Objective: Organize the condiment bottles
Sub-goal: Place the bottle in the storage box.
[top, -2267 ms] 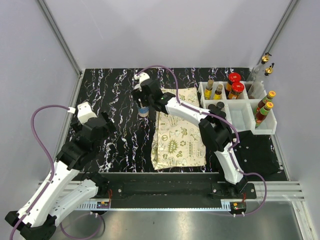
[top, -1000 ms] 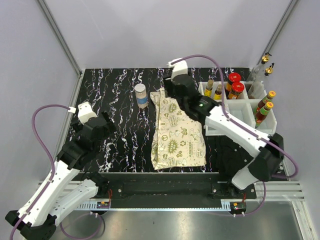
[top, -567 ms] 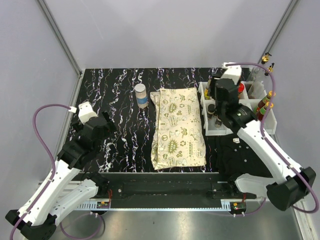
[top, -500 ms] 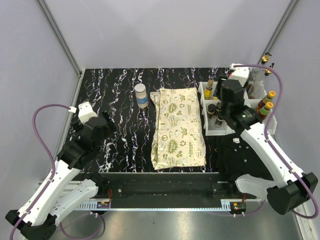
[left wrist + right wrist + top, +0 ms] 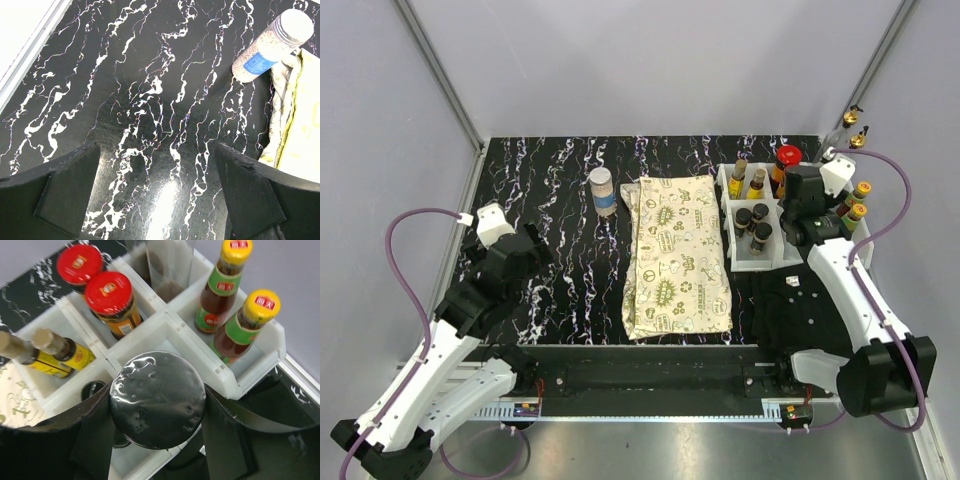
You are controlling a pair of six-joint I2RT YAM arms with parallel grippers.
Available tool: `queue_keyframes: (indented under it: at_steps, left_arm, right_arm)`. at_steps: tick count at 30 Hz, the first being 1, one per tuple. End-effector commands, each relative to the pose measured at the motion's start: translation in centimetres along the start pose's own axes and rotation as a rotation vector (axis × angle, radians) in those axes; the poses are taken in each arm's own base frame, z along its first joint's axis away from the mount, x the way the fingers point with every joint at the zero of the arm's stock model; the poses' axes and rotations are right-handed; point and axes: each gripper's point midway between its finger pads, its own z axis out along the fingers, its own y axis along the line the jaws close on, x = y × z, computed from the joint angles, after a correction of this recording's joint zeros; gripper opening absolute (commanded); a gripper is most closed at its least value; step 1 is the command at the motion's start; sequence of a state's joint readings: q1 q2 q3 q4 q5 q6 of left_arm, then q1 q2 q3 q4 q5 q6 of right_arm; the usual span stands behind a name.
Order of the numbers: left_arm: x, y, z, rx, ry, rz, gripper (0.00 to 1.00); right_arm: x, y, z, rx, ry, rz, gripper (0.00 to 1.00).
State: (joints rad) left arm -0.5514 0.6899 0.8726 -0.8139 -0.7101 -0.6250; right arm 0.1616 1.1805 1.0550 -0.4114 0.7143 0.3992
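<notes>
I will next lower my right gripper beside the red-capped jars and let go of the jar, because the bare white bottom of the bin shows between those jars and the yellow-capped bottles.
My right gripper [image 5: 157,407] is shut on a jar with a shiny dark cap [image 5: 157,392], and that cap hides the jar's body. It hangs over the white bins [image 5: 227,374] beside two red-capped jars [image 5: 107,292] and two yellow-capped bottles [image 5: 260,305]. From above, the right gripper [image 5: 807,207] covers the bins' middle. A clear white-capped bottle [image 5: 602,190] with a blue label stands alone left of the cloth, and shows in the left wrist view as the bottle [image 5: 270,45]. My left gripper [image 5: 157,195] is open over bare black marble, well short of it.
A cream patterned cloth [image 5: 680,255] lies mid-table. The bins [image 5: 775,262] also hold yellow-labelled bottles [image 5: 747,182] and black-capped bottles [image 5: 760,225]. Clear gold-topped bottles [image 5: 853,130] stand at the far right corner. Grey walls close the table in.
My right arm swung from beside the white-capped bottle, across the cloth's far edge, to the bins on the right. The left arm has not moved.
</notes>
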Motion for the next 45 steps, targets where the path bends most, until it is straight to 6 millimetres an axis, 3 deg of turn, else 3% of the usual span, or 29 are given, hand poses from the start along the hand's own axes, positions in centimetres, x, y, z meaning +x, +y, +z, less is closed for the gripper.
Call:
queue_keyframes:
  at_steps: [1,11,19,21,31,34,36,42,45]
  left_arm:
    - [-0.3,-0.3,0.3,0.008,-0.020,-0.005,0.99]
    - [-0.1,-0.4,0.5,0.004,-0.011,0.006,0.99]
    - [0.0,-0.4,0.6,-0.005,-0.010,0.011,0.99]
    - [0.0,-0.4,0.7,-0.009,-0.010,0.013,0.99]
    - [0.2,-0.5,1.0,-0.019,0.003,0.033,0.99]
    - [0.2,-0.7,1.1,-0.014,0.010,0.036,0.99]
    - [0.4,-0.8,1.1,-0.011,0.015,0.040,0.99]
    - [0.4,-0.9,1.2,-0.009,0.021,0.041,0.99]
    - [0.5,-0.9,1.2,-0.008,0.022,0.040,0.99]
  right_arm:
    - [-0.4,-0.3,1.3,0.030,-0.017,0.123,0.00]
    - [0.2,-1.7,4.6,0.069,0.003,0.161,0.00]
    - [1.8,0.9,8.6,0.011,0.011,0.074,0.00]
    - [2.4,0.3,9.7,0.020,0.024,0.082,0.00]
    - [3.9,1.3,11.6,-0.004,0.046,0.055,0.06]
    - [4.2,1.3,11.9,-0.001,0.051,0.047,0.28]
    - [4.4,1.2,12.1,0.004,0.056,0.043,0.50]
    - [4.3,1.2,11.9,0.000,0.053,0.049,0.86]
    - [4.0,1.4,11.3,-0.026,0.051,0.046,0.98]
